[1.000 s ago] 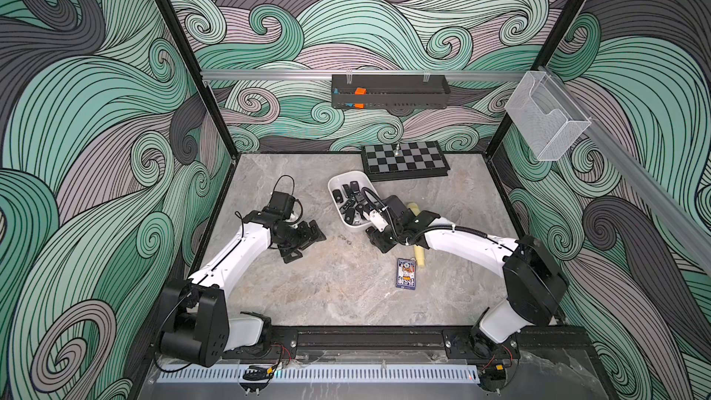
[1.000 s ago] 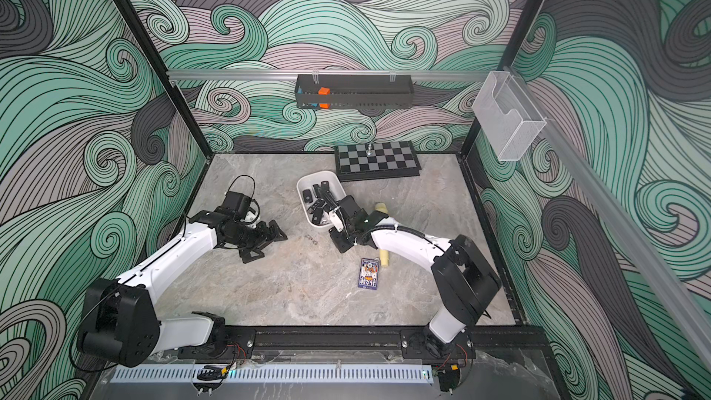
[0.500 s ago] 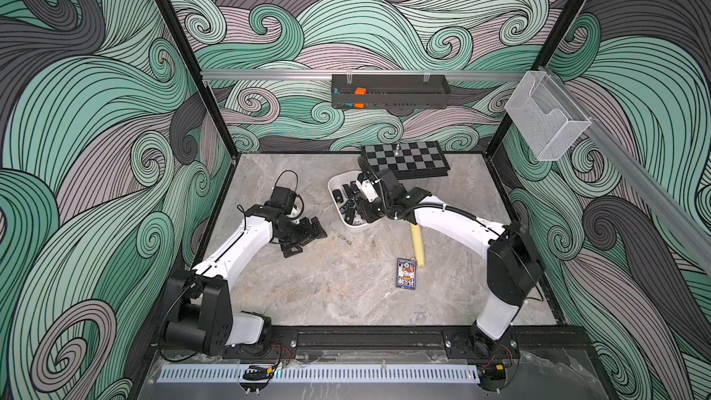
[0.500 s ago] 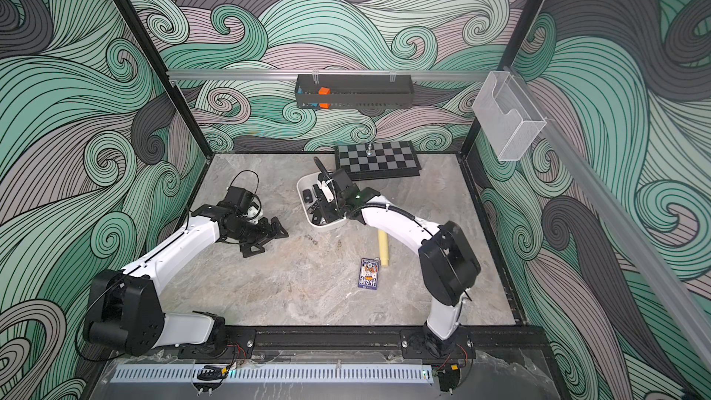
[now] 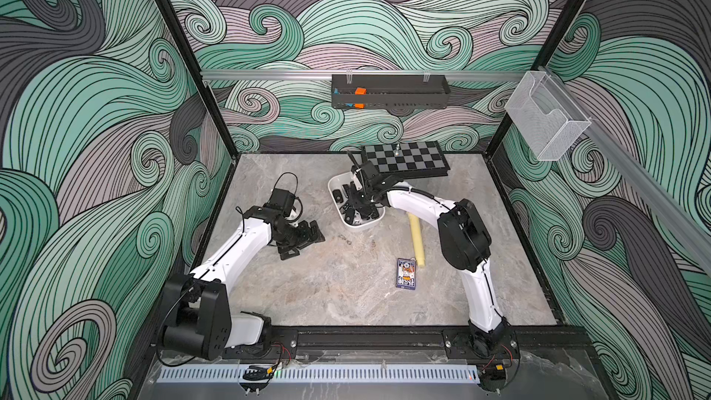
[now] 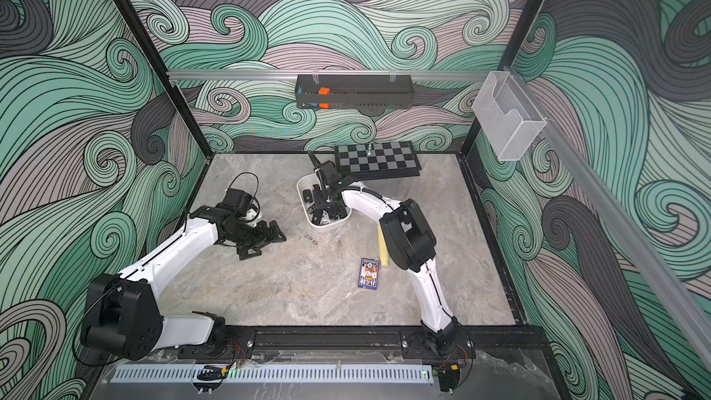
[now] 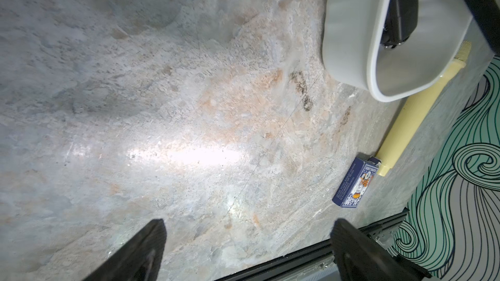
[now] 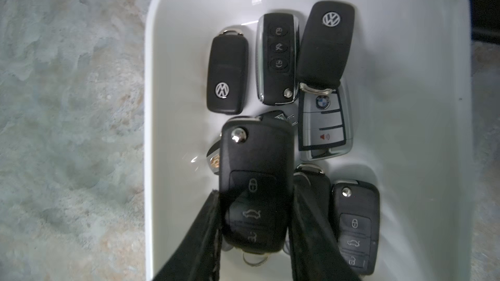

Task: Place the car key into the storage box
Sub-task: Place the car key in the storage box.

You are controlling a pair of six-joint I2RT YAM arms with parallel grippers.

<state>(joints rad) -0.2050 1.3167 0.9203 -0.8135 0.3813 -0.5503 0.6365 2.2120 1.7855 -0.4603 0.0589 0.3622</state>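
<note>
The black car key (image 8: 255, 163) is already hanging over the bottom of the box, so my right gripper will move slightly outward and down, then open to release the key onto the middle fobs.
The storage box (image 8: 173, 50) is a white shallow tub at the back middle of the table, seen in both top views (image 5: 361, 227) (image 6: 327, 227). Several black and silver key fobs lie in it. My right gripper (image 8: 254, 193) reaches over the box (image 5: 356, 211), shut on a black car key (image 8: 255, 163) with its buttons facing up. The key hangs above the fobs on the box floor. My left gripper (image 7: 249, 224) stands open over bare table to the left of the box (image 5: 307, 244), with nothing between its fingers.
A chessboard (image 5: 404, 157) lies just behind the box. To the box's right and front lie a pale yellow stick (image 5: 417, 240) and a blue card pack (image 5: 406, 273). A black tray (image 5: 388, 96) hangs on the rear wall, a wire-mesh basket (image 5: 546, 121) on the right wall.
My right arm has swung from the front of the box toward the back and now holds the key over it. The left arm has barely shifted.
</note>
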